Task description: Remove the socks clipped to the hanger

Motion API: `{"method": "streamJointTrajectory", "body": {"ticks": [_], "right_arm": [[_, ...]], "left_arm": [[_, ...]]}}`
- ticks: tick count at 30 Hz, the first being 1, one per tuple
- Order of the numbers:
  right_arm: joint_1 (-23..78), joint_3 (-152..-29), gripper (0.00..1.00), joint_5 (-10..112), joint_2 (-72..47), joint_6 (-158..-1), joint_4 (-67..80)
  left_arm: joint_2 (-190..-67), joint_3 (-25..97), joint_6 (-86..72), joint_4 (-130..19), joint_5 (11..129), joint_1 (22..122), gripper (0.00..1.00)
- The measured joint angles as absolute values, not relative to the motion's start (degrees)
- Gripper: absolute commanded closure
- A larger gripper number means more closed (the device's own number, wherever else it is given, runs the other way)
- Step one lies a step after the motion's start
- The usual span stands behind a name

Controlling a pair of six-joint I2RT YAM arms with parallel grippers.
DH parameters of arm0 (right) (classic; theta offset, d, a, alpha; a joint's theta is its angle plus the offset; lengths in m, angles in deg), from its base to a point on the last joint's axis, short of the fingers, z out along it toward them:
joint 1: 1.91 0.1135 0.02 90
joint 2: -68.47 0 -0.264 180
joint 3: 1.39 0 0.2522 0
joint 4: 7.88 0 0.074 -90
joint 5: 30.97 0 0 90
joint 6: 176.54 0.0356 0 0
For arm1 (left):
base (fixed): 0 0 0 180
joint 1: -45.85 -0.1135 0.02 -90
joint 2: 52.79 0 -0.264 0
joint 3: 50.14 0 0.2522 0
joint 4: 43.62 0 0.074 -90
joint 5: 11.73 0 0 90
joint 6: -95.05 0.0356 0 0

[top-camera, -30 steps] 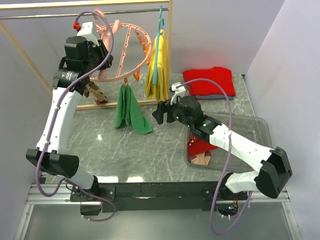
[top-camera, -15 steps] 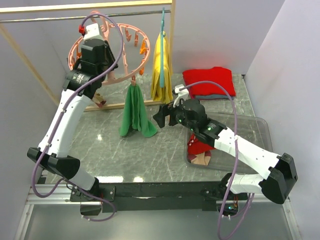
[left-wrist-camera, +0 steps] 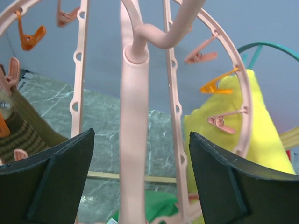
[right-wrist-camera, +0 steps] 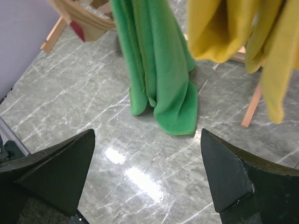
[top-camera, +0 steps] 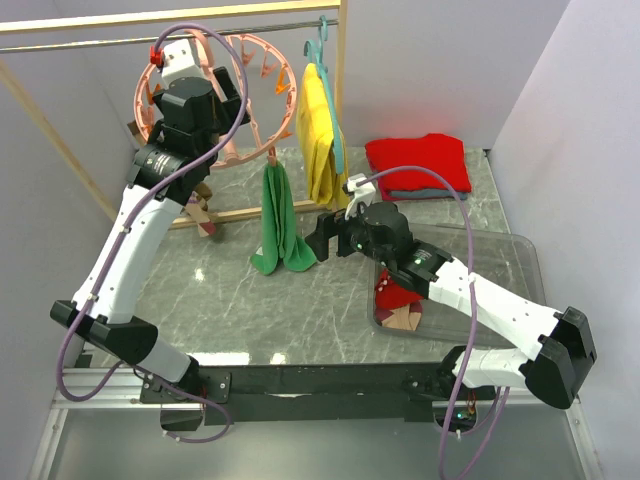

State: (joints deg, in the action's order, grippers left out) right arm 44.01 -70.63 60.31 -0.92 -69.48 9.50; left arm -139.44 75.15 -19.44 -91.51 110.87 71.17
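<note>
Next, my open right gripper moves to the left in the top view, past the green cloth (right-wrist-camera: 159, 70), around the sock's tan lower end, because it dangles free.
The salmon-pink hanger (top-camera: 262, 60) hangs from the rail at the back left, with pink and orange clips around its ring. My left gripper (top-camera: 232, 88) is up at it, open, and the hanger's central bar (left-wrist-camera: 133, 140) runs between the jaws without touching either one. A brown striped sock (left-wrist-camera: 21, 133) hangs clipped at the ring's left side, and it shows below my left arm as a sock (top-camera: 203, 205) over the table. My right gripper (top-camera: 325, 235) hovers open and empty over the table, just in front of a hanging green cloth (right-wrist-camera: 159, 70).
The green cloth (top-camera: 280, 215) is clipped to the ring's near side. A yellow cloth (top-camera: 320, 130) hangs on a teal hanger (top-camera: 322, 40). A folded red garment (top-camera: 420, 160) lies at the back right. A clear bin (top-camera: 510, 265) at the right holds a red sock (top-camera: 392, 293) and a patterned one (top-camera: 405, 318).
My left gripper has opened around the hanger's bar and risen. The ring has swung and the green cloth has moved right. My right gripper has opened a little wider.
</note>
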Motion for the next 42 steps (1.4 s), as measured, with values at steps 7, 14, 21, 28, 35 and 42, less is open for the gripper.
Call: {"method": "streamJointTrajectory", "body": {"ticks": [7,14,21,28,35,42], "right_arm": [[47.4,-70.2,0.00,59.9,-1.5,-71.0,7.4],[54.1,-70.5,0.00,60.7,-8.6,-72.1,-2.4],[61.7,-75.7,0.00,63.2,-23.5,-72.6,-14.0],[62.5,-88.1,0.00,62.9,-39.5,-71.8,-22.5],[62.5,-103.4,0.02,67.4,-54.0,-71.5,-27.1],[62.2,-116.0,0.21,72.8,-65.3,-73.6,-26.0]], "left_arm": [[-135.1,73.3,-19.2,-92.6,107.6,71.2,0.06],[-121.5,64.1,-19.3,-92.9,103.5,71.2,0.06],[-107.2,56.7,-19.2,-94.4,100.6,71.2,0.05],[-96.0,50.4,-19.2,-95.4,100.7,71.2,0.04],[-90.2,46.3,-19.1,-95.4,101.5,71.2,0.04],[-88.3,45.4,-18.1,-95.4,101.9,71.2,0.04]]}}
